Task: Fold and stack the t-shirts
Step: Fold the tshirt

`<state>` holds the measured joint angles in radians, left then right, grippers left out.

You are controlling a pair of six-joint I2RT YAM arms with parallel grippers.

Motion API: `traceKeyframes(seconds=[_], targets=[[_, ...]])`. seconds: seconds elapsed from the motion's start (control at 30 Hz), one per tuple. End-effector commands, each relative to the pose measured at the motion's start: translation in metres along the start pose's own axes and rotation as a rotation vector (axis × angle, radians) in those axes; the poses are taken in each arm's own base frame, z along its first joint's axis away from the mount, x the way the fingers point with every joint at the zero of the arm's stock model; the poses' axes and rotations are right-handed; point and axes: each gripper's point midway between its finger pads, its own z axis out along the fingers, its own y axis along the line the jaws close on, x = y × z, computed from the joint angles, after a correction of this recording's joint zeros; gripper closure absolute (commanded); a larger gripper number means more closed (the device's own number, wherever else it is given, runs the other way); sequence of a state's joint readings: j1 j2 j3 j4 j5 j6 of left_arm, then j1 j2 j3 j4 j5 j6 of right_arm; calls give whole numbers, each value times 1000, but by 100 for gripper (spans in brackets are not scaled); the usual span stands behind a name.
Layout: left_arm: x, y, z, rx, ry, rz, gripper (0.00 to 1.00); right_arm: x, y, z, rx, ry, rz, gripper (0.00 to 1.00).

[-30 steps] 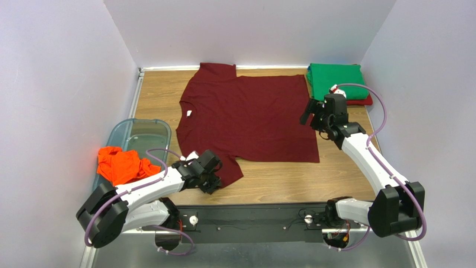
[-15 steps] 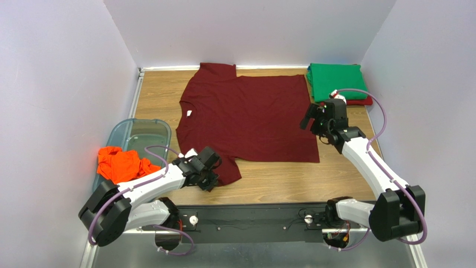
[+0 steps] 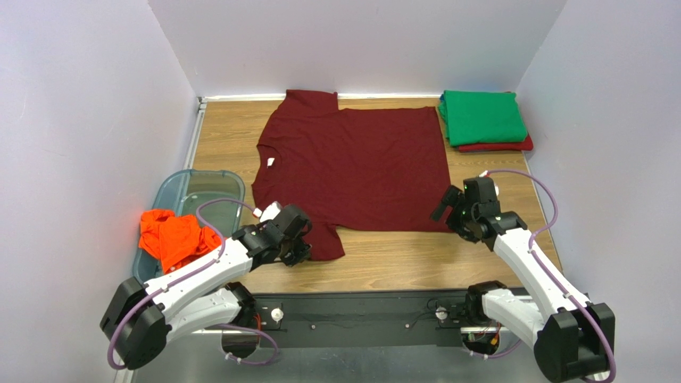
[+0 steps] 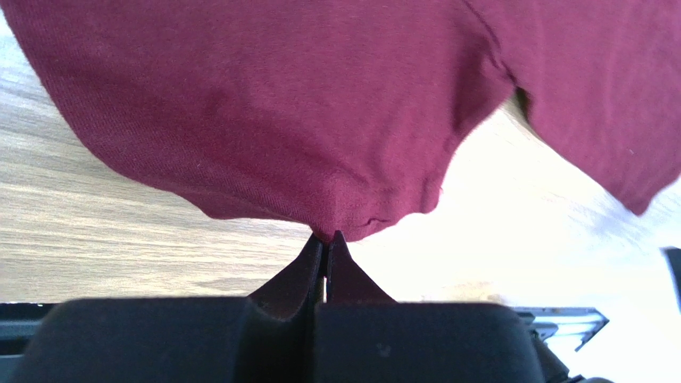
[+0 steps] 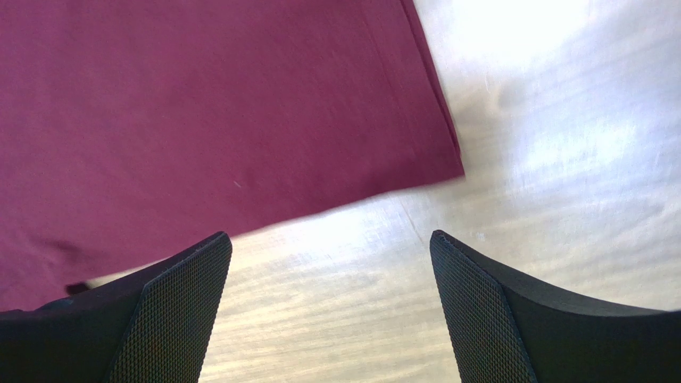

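The left gripper holds the sleeve, so next the robot needs to move its right gripper down and toward the right in its wrist view, onto the near hem corner (image 3: 448, 229) (image 5: 451, 168) below it.
A dark maroon t-shirt (image 3: 356, 163) lies spread flat on the wooden table, its white neck label (image 3: 271, 162) at the left. My left gripper (image 3: 300, 247) is shut on the near sleeve of the maroon shirt (image 4: 336, 215), pinching its edge. My right gripper (image 3: 448, 209) is open and empty just above the table beside the shirt's near right hem corner (image 5: 448, 159). A folded green t-shirt (image 3: 482, 116) lies on a folded red one (image 3: 499, 147) at the back right. A crumpled orange t-shirt (image 3: 172, 238) hangs over a bin.
A clear blue-grey plastic bin (image 3: 200, 191) stands at the left of the table (image 3: 400, 255). White walls close in the left, back and right. A black rail with the arm bases runs along the near edge (image 3: 360, 315).
My right gripper has moved from the shirt's far right edge toward me, down to the near right hem corner. My left gripper has pulled the sleeve slightly up and inward.
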<state>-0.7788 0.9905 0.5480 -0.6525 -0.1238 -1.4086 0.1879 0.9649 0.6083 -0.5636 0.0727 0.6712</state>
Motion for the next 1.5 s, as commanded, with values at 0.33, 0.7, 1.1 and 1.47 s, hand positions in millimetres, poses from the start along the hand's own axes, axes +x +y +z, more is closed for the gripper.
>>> traceKeyframes(seconds=[0.33,0.7,1.1,1.47], targets=[[-19,-16,-17,85,-85,90,100,35,-41,17,187,71,130,0],[-19,-19,-18,100,-89,108,100,27,-48,39,238,31,102,13],[-21,-14,-17,98,-103,92,100,20,-54,54,277,2,75,51],[-33,-21,-24,106,-158,88,100,8,-49,53,265,-22,34,84]])
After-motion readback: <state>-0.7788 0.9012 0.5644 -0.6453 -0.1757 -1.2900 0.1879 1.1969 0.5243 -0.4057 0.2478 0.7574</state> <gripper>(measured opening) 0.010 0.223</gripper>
